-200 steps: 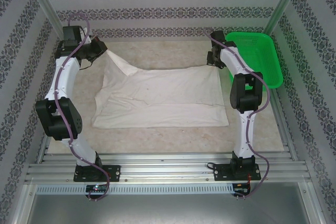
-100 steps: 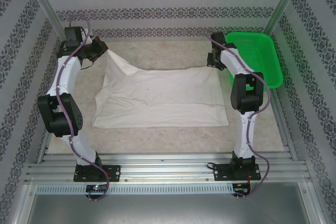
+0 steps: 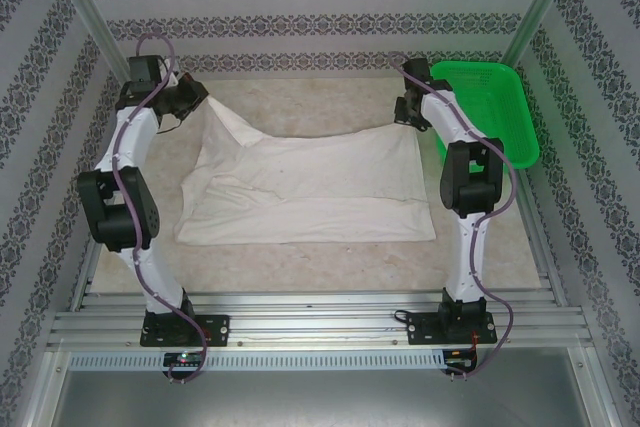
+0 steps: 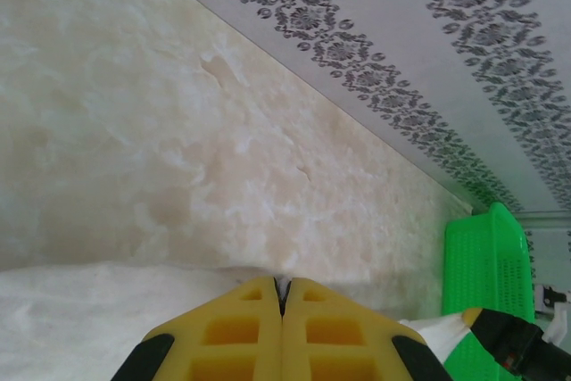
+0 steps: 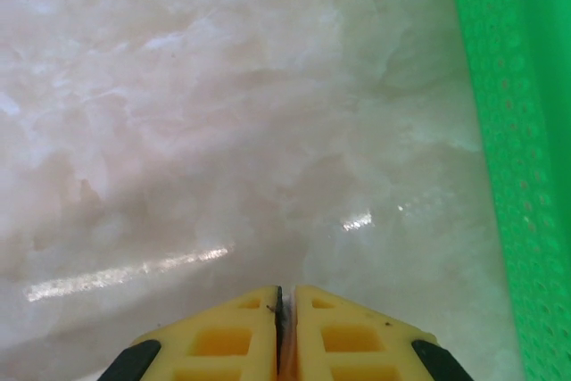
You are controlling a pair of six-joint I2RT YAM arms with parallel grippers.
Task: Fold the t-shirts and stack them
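Note:
My left gripper needs to go down a little next by the shirt's far edge [image 3: 226,111], moving slightly outward, and let go of the raised corner while still above the tabletop.
One white t-shirt [image 3: 310,187] lies spread across the middle of the table, its front edge flat. Its far left corner is pulled up off the table into my left gripper [image 3: 203,99]. In the left wrist view that gripper [image 4: 282,285] is shut, with a sliver of white cloth pinched at the tips and more t-shirt [image 4: 80,310] hanging below left. My right gripper [image 3: 408,122] sits at the shirt's far right corner. In the right wrist view it [image 5: 285,292] is shut, with a thin pale strip between the jaws, low over the table.
A green mesh basket [image 3: 495,107] stands at the far right, close beside the right arm; it also shows as the basket [image 4: 486,274] and the basket [image 5: 522,131] in the wrist views. Patterned walls close in the beige table [image 3: 300,267] at the back and sides.
The left arm has come down slightly, its gripper moving a little to the right, keeping the shirt corner raised. The right arm and the rest of the shirt have hardly moved.

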